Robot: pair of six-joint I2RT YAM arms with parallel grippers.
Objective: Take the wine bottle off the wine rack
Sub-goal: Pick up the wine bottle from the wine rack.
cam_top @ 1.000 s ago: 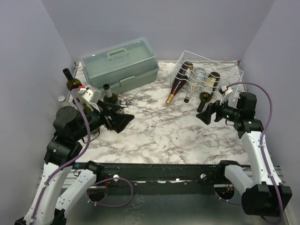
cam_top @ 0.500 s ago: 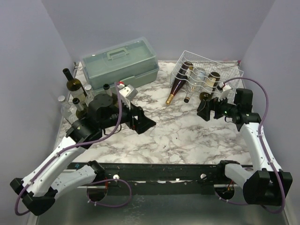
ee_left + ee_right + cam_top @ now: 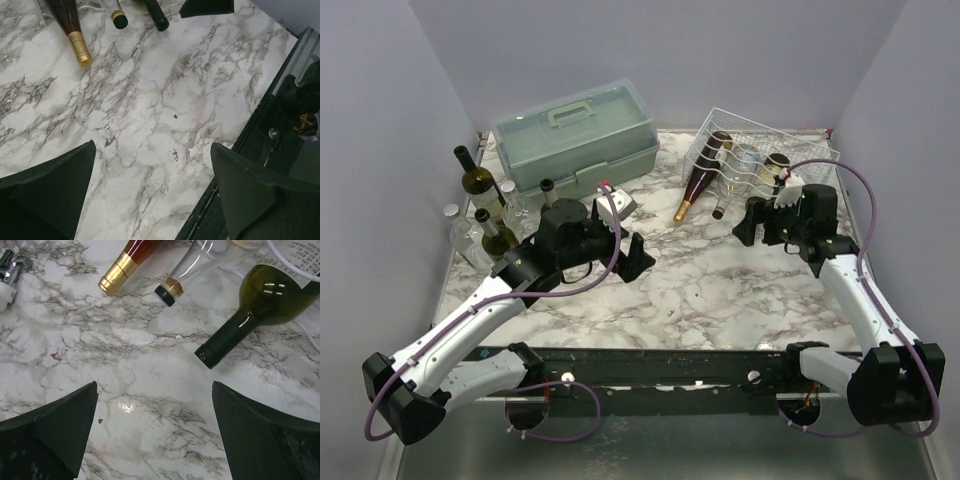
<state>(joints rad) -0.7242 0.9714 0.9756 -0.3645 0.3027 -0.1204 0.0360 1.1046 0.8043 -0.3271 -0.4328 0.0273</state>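
The neck of the bottle is below my right gripper and further outward, so next my right gripper will turn to line up with the green bottle's slanted neck (image 3: 230,341), reach outward, go down and close.
The white wire wine rack (image 3: 765,140) stands at the back right with three wine bottles lying in it, necks pointing out over the marble. They are a dark red one with gold foil (image 3: 696,187) (image 3: 120,267) (image 3: 75,40), a clear one (image 3: 737,170) (image 3: 175,287), and a green one with a black cap (image 3: 260,295). My right gripper (image 3: 750,222) (image 3: 155,390) is open just short of the green bottle's neck (image 3: 220,347), touching nothing. My left gripper (image 3: 638,257) (image 3: 152,150) hangs open over the middle of the table, empty.
A grey-green toolbox (image 3: 576,135) sits at the back left. Several upright bottles (image 3: 478,185) stand along the left edge. A small chrome and white object (image 3: 10,267) lies on the marble left of the bottle necks. The black front rail (image 3: 660,365) runs along the near edge.
The left arm has swung right, away from the upright bottles, to the table's middle. The right gripper has moved slightly forward to the bottle necks. Both stay open.
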